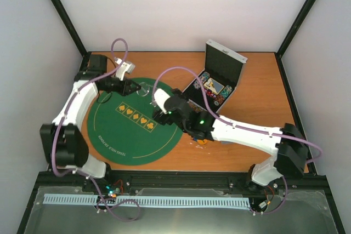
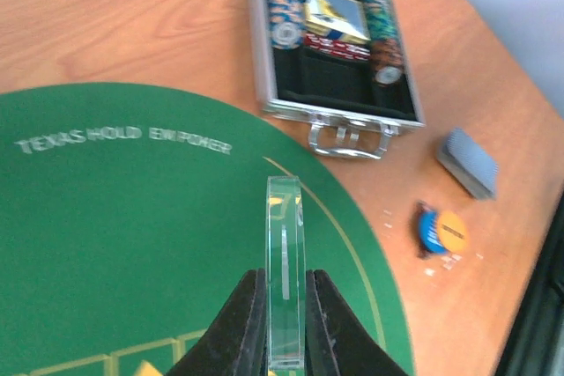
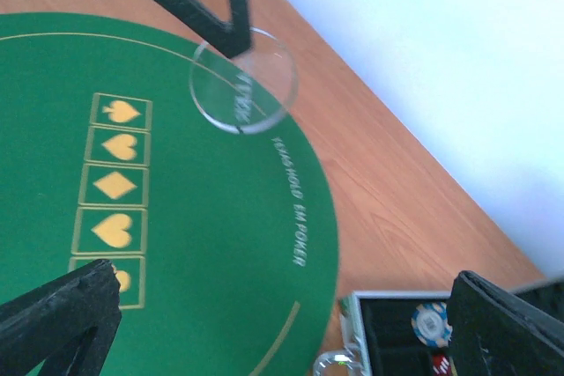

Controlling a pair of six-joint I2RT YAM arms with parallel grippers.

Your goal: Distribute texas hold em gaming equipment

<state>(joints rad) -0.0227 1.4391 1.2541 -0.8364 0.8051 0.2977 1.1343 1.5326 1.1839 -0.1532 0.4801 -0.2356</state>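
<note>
The bare mat point(image 2: 92, 200) beside the white lettering lies below my left gripper, so next I will lower that gripper onto it and release the clear disc point(image 2: 285, 270) there.
My left gripper point(image 1: 134, 87) is shut on the clear disc point(image 2: 285, 270) and holds it on edge above the far side of the green mat point(image 1: 118, 135). The clear disc also shows in the right wrist view point(image 3: 242, 92), pinched by the left fingers point(image 3: 211, 15). My right gripper point(image 3: 286, 332) is open and empty above the mat's right part point(image 3: 203, 244), near the case. An orange disc point(image 2: 451, 231) lies over a blue chip point(image 2: 429, 228) on the wood right of the mat. A grey-blue card deck point(image 2: 469, 162) lies beside them.
The open silver case point(image 1: 216, 83) stands at the back right, with rows of chips point(image 2: 284, 2) and a card box inside. One chip in the case shows in the right wrist view point(image 3: 432, 323). The right arm crosses over the orange disc point(image 1: 202, 140).
</note>
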